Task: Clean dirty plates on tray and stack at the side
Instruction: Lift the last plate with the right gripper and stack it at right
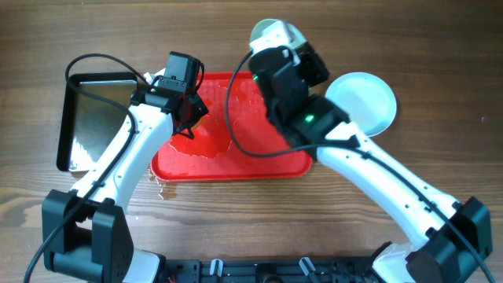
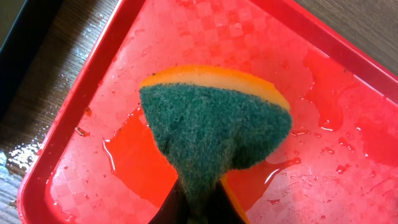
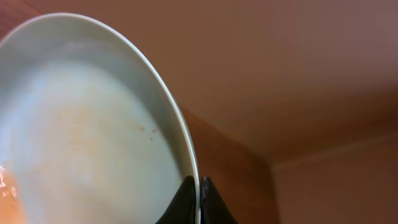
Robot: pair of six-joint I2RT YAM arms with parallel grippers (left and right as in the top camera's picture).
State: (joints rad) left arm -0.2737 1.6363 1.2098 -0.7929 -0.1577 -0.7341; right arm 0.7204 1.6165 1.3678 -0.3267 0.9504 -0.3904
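The other pale plate already lies beside the tray, so my right gripper will next go right in the overhead view and down to release its plate on top of it.
The red tray lies mid-table, wet, with no plate lying on it; it also shows in the left wrist view. My left gripper is shut on a green-and-yellow sponge and holds it just above the tray's left part. My right gripper is shut on the rim of a pale plate, held tilted above the tray's far edge. In the right wrist view that plate shows a faint brownish smear, with the jaws pinching its rim. Another pale plate lies on the table right of the tray.
A black metal tray with a shiny inside lies left of the red tray, close to the left arm. Water is spilled on the wood by the red tray's front left corner. Puddles stand on the tray.
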